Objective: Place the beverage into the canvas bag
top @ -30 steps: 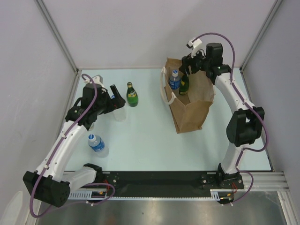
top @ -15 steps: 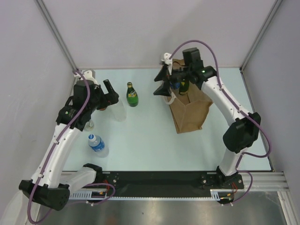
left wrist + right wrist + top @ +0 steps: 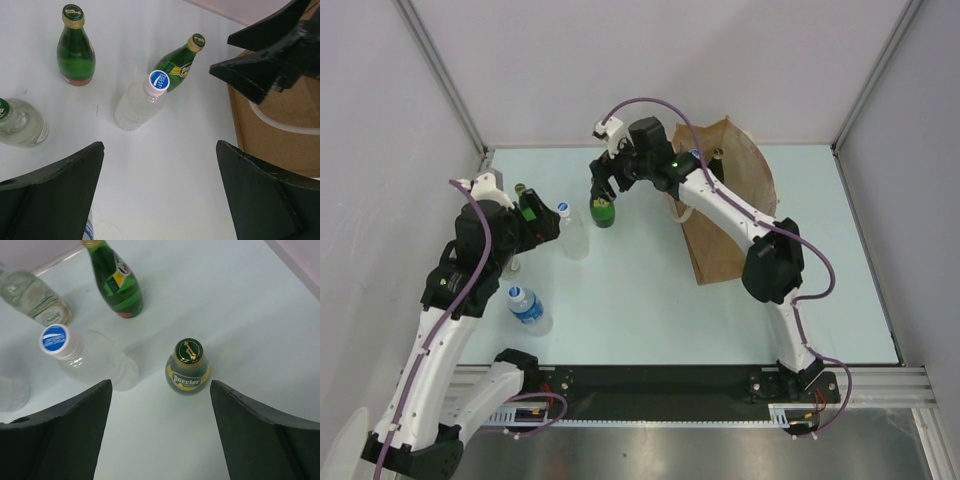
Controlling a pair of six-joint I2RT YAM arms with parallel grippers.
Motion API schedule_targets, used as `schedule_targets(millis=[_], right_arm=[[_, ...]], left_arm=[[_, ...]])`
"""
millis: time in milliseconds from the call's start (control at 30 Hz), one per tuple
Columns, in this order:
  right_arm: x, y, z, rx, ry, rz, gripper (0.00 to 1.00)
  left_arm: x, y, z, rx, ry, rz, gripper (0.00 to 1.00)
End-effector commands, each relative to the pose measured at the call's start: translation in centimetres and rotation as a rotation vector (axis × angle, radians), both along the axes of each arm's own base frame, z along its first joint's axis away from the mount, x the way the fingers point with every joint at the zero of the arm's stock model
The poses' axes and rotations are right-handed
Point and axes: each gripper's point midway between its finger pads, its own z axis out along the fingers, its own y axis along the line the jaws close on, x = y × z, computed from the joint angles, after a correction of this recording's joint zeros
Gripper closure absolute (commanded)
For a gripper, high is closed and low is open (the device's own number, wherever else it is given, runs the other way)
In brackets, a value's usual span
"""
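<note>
My right gripper lowers its open fingers next around the narrow top of the bottle, which fits between them, since the green cap of the Perrier bottle (image 3: 189, 351) stands below.
The brown paper bag (image 3: 730, 220) stands upright at the back right, its white handle also in the left wrist view (image 3: 280, 122). A green Perrier bottle (image 3: 603, 210) stands left of it on the table. My right gripper (image 3: 605, 188) is open and empty, hovering over that bottle, which shows just ahead between its fingers (image 3: 187, 367). My left gripper (image 3: 542, 222) is open and empty, held above the table to the left of a clear plastic bottle with a blue cap (image 3: 142, 100). The Perrier bottle (image 3: 179, 62) stands behind that one.
A second green bottle (image 3: 75, 47) and a clear glass bottle (image 3: 17, 122) stand near the left wall. A water bottle with a blue label (image 3: 527, 308) stands nearer the front. Bottle tops (image 3: 717, 153) show inside the bag. Walls close three sides.
My right arm has swung left from over the bag to above the Perrier bottle. My left arm has drawn back a little toward the left.
</note>
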Motion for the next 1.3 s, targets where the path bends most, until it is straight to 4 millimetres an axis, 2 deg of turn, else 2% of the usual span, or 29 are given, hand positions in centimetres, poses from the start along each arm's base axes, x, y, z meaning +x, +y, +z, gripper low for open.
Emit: schedule_targets(millis=[0, 33, 100, 133, 200, 233, 267, 467, 700, 967, 1133, 1233, 1267], right_arm=[[3.4, 0.8, 2.3, 0.078, -0.035, -0.219, 0.15], [3.8, 1.2, 1.4, 0.080, -0.019, -0.229, 0.16], [4.3, 1.5, 1.1, 0.090, -0.019, -0.241, 0.17], [4.5, 1.8, 0.2, 0.083, -0.010, -0.243, 0.18], [4.8, 2.3, -0.3, 0.084, -0.011, -0.241, 0.18], [5.0, 2.6, -1.3, 0.077, -0.003, -0.242, 0.19], [5.0, 2.9, -1.2, 0.081, -0.007, -0.235, 0.20], [5.9, 3.6, -4.3, 0.046, -0.007, -0.265, 0.25], [6.6, 4.4, -4.8, 0.044, -0.072, -0.257, 0.35], [6.7, 4.5, -4.2, 0.059, -0.103, -0.251, 0.37], [6.1, 5.0, -4.4, 0.059, -0.093, -0.226, 0.50], [5.7, 5.2, -4.2, 0.061, -0.090, -0.203, 0.63], [5.6, 5.2, -3.8, 0.065, -0.096, -0.196, 0.77]], left_arm=[[-0.5, 0.6, 0.0, -0.015, -0.020, 0.034, 0.00], [-0.6, 0.7, -0.1, -0.016, -0.020, 0.034, 0.00], [-0.7, 0.7, -0.3, -0.011, -0.016, 0.032, 0.00], [-0.7, 0.7, -0.4, -0.012, -0.016, 0.031, 0.00], [-0.7, 0.7, -0.5, -0.004, -0.010, 0.029, 0.00], [-0.7, 0.7, -0.6, -0.002, -0.009, 0.028, 0.00], [-0.6, 0.7, -0.7, 0.000, -0.005, 0.026, 0.00], [-0.2, 0.4, -0.8, 0.002, 0.001, 0.014, 0.00], [-0.1, 0.3, -1.0, 0.004, 0.005, 0.008, 0.00], [-0.2, 0.3, -1.2, 0.003, 0.008, 0.011, 0.00], [-0.2, 0.2, -1.4, -0.005, 0.011, 0.010, 0.00], [-0.2, 0.2, -1.3, -0.007, 0.010, 0.011, 0.00], [-0.2, 0.2, -1.3, -0.009, 0.010, 0.013, 0.00]])
